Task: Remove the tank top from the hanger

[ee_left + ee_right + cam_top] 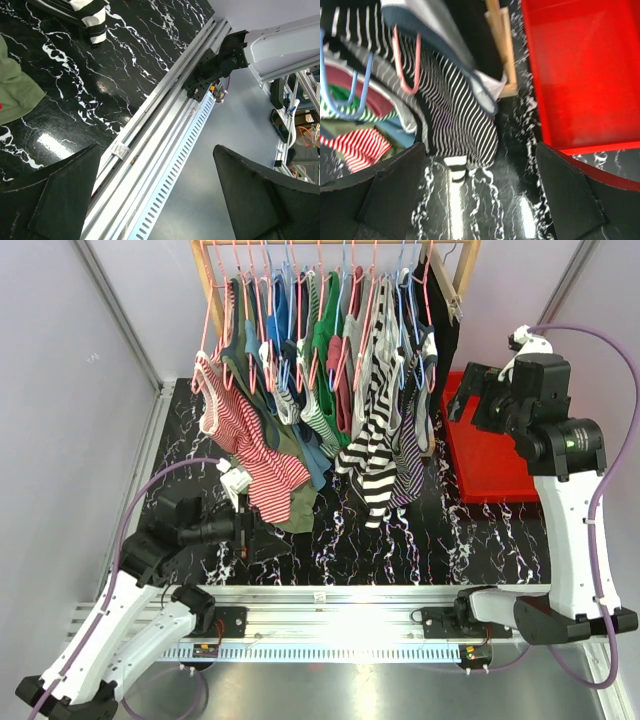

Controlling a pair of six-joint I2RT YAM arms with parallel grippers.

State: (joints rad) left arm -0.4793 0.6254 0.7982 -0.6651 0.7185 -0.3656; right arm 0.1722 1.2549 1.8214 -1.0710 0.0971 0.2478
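The tank top's dark-trimmed grey strap hangs outward and to the left in the top view, so the robot's right gripper needs to go that way and close around the strap.
Several tank tops hang on pink and blue hangers from a wooden rack [466, 278] at the back. A red-and-white striped tank top [243, 436] is at the left end, and a black-and-white striped one [374, 452] is toward the right. My left gripper [243, 528] sits low, in front of the red-striped top and apart from it. In the left wrist view it [156, 150] is open and empty, above the base rail. My right gripper [463, 396] is raised beside the rack's right end. In the right wrist view it [480, 146] is open and empty, above a fine-striped top [462, 125] and a pink hanger [409, 67].
A red bin [492, 462] lies right of the rack, also in the right wrist view [580, 75]. An olive garment [15, 90] trails onto the black marbled table [440, 540]. The aluminium rail [340, 612] runs along the near edge. Grey walls close in both sides.
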